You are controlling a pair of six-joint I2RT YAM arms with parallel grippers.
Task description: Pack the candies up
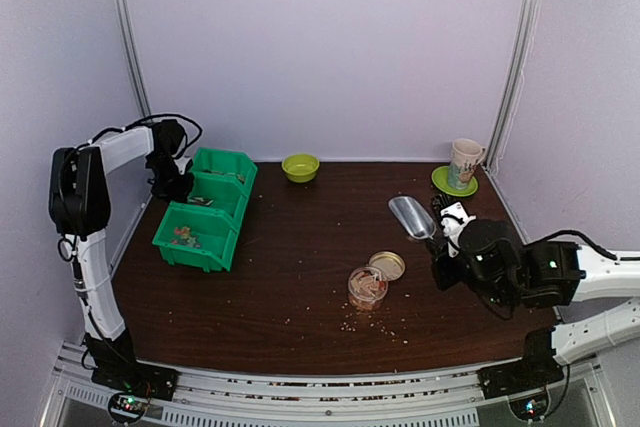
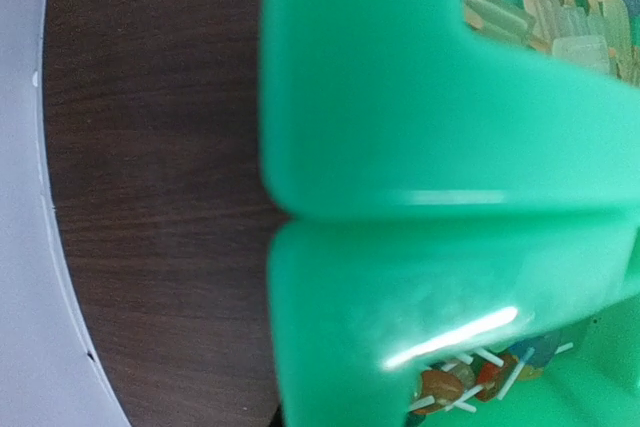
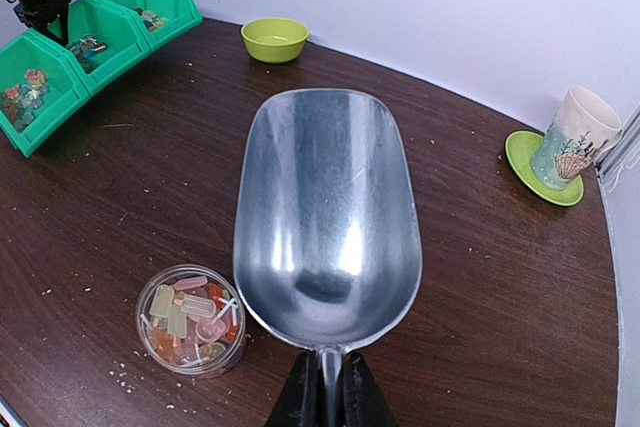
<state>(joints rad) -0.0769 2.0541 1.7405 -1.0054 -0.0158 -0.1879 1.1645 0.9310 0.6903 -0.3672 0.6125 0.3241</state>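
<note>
My left gripper will carry the green bins left in the top view, lower them to the table and release them, as bare tabletop still separates them from the side.
Candies fill a clear round jar [image 3: 190, 319] [image 1: 367, 289] standing open on the brown table, its lid [image 1: 387, 265] beside it. More candies [image 2: 470, 382] lie in the green bins [image 1: 196, 238]. My right gripper [image 3: 327, 372] is shut on the handle of an empty metal scoop [image 3: 325, 212], which hangs just right of the jar. My left gripper [image 1: 172, 185] sits at the left side of the bins. Its fingers are out of its own wrist view, which the bin walls [image 2: 400, 97] fill. Whether it pinches a rim does not show.
Three green bins stand in a row at the back left, and the far one [image 1: 228, 161] also holds sweets. A lime bowl [image 1: 300, 167] sits at the back centre, a mug [image 1: 465, 162] on a green saucer at the back right. Pale crumbs dot the table near the jar.
</note>
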